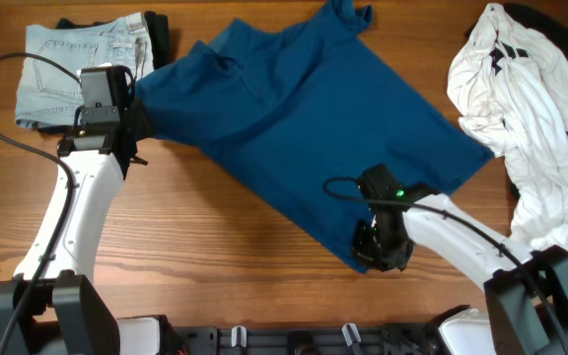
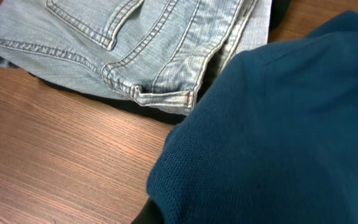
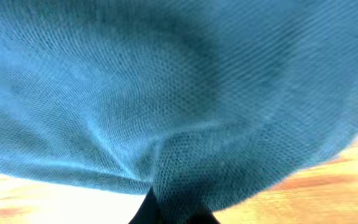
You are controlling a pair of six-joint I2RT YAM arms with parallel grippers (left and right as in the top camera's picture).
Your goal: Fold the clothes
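Note:
Next, my right gripper moves outward and toward the white garment. It releases the deep-blue garment's lower corner over the blue part beside it, as the deep-blue garment lies slanted.
The deep-blue garment point(image 1: 304, 118) lies spread on a slant across the middle of the wooden table point(image 1: 215, 237). My left gripper point(image 1: 136, 113) is shut on its left corner, next to the light-blue denim shorts point(image 1: 72, 64). In the left wrist view the blue cloth point(image 2: 278, 124) bunches over the gripper point(image 2: 179, 218), with the shorts point(image 2: 142, 37) lying flat beyond. My right gripper point(image 1: 375, 251) is shut on the garment's lower corner. In the right wrist view, the blue knit point(image 3: 166, 81) is pinched into a fold between the fingers point(image 3: 143, 214). A white garment with black marks point(image 1: 516, 99) lies crumpled at the right.
A dark cloth point(image 1: 161, 30) peeks out from under the shorts at the back left. Another black cloth point(image 1: 565, 30) lies behind the white garment at the back right. Bare wood shows along the table's front between the two arms.

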